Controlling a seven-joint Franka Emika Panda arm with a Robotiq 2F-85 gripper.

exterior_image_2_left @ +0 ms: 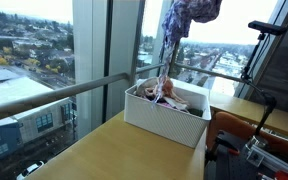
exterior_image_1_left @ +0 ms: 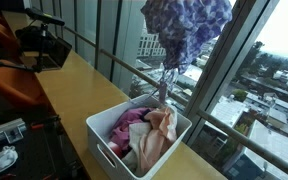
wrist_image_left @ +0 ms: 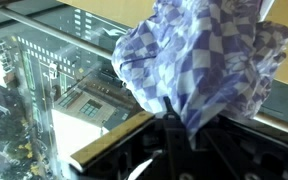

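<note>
I will lower my gripper and release the checkered cloth's bunched top above the white bin's garments.
A blue-and-white checkered cloth [exterior_image_1_left: 184, 28] hangs bunched high above a white bin [exterior_image_1_left: 104, 140] of clothes, with a thin tail trailing down toward the bin. It also shows in an exterior view [exterior_image_2_left: 187, 14] above the bin [exterior_image_2_left: 164, 118]. In the wrist view the cloth [wrist_image_left: 199, 60] fills the upper frame and my gripper [wrist_image_left: 174, 120] is shut on it; the fingers show in front of the fabric. The bin holds pink and peach garments [exterior_image_1_left: 149, 130].
The bin stands on a wooden counter [exterior_image_1_left: 74, 85] along a tall window with a metal rail [exterior_image_2_left: 64, 90]. Orange chairs [exterior_image_1_left: 4, 45] and a dark camera rig [exterior_image_1_left: 39, 40] stand at the counter's far end. Black equipment [exterior_image_2_left: 254, 150] sits beside the bin.
</note>
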